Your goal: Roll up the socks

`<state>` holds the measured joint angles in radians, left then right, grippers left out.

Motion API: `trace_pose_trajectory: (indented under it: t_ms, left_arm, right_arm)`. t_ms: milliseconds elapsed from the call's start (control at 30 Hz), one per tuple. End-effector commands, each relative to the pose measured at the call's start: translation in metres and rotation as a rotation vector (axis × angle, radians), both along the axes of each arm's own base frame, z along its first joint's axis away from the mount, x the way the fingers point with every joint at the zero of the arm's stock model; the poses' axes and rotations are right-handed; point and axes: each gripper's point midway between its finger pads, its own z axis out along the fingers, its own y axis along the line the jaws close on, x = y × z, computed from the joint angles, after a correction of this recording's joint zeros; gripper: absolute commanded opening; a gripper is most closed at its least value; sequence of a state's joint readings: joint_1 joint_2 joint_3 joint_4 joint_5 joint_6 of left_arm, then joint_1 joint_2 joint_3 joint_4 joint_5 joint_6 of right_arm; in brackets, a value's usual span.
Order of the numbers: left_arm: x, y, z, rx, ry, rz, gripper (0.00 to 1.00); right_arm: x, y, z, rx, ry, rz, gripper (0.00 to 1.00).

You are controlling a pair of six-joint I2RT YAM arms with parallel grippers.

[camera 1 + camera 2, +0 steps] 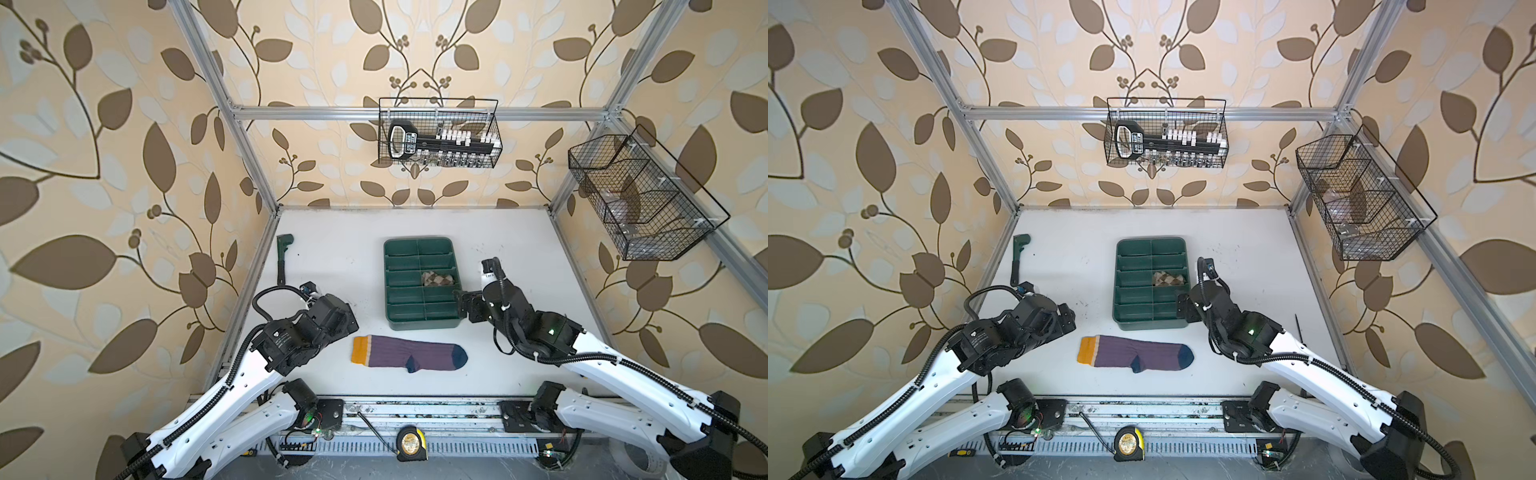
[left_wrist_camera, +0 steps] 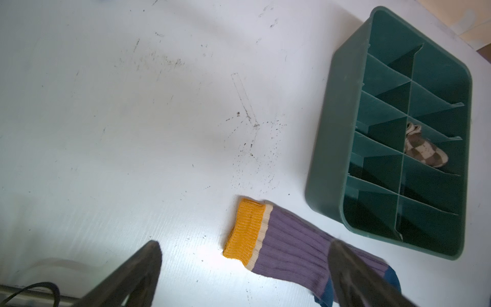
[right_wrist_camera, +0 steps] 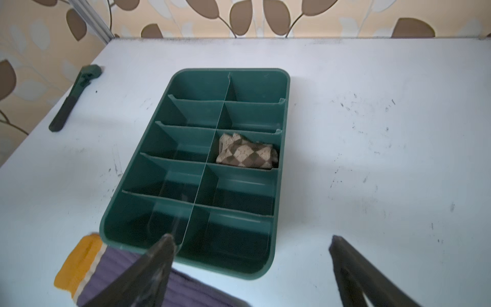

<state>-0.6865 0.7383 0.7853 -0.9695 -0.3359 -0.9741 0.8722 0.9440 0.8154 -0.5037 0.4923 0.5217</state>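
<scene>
The right gripper swings over the tray, tilted downward, and lowers onto the tray's middle divider [image 1: 424, 294] [image 3: 200, 183] next. The sections on either side of it, nearer than the argyle sock, are empty.
The purple ribbed sock [image 1: 409, 353] [image 1: 1133, 353] lies flat near the front of the table, its mustard cuff [image 2: 247, 228] to the left and its navy toe to the right. The beige argyle sock [image 1: 436, 278] [image 3: 245, 155] sits bunched in a right-hand middle compartment of the green tray [image 1: 388, 286] [image 3: 265, 271]. My left gripper [image 1: 351, 322] [image 2: 244, 244] hangs open just up and left of the cuff, holding nothing. My right gripper [image 1: 463, 303] [image 3: 252, 237] is open and empty by the tray's near right corner.
A dark green hand tool [image 1: 284, 257] lies at the table's back left. Two wire baskets [image 1: 438, 133] [image 1: 640, 195] hang on the back and right walls. A yellow tape measure [image 1: 411, 442] rests on the front rail below the table edge.
</scene>
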Motion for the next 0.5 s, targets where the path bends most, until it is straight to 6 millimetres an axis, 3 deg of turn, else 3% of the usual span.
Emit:
trace_pose_trajectory:
  t_ms: [0,133,267,467]
  left_arm:
    - [0.008,-0.002,0.007,-0.039,-0.058,0.027,0.99]
    - [0.019,-0.001,0.014,-0.003,-0.103,0.03,0.99]
    - [0.027,-0.002,0.02,0.044,-0.114,0.018,0.99]
    - [0.03,0.006,0.014,0.089,-0.066,0.103,0.99]
  right_arm:
    - [-0.017,0.002,0.006,-0.019,0.019,0.031,0.91]
    - [-0.018,0.031,-0.012,0.03,0.138,0.108,0.87]
    - [0.008,0.043,-0.019,-0.055,0.198,0.02,0.75]
    - [0.039,0.073,-0.03,-0.108,0.242,-0.024,0.73]
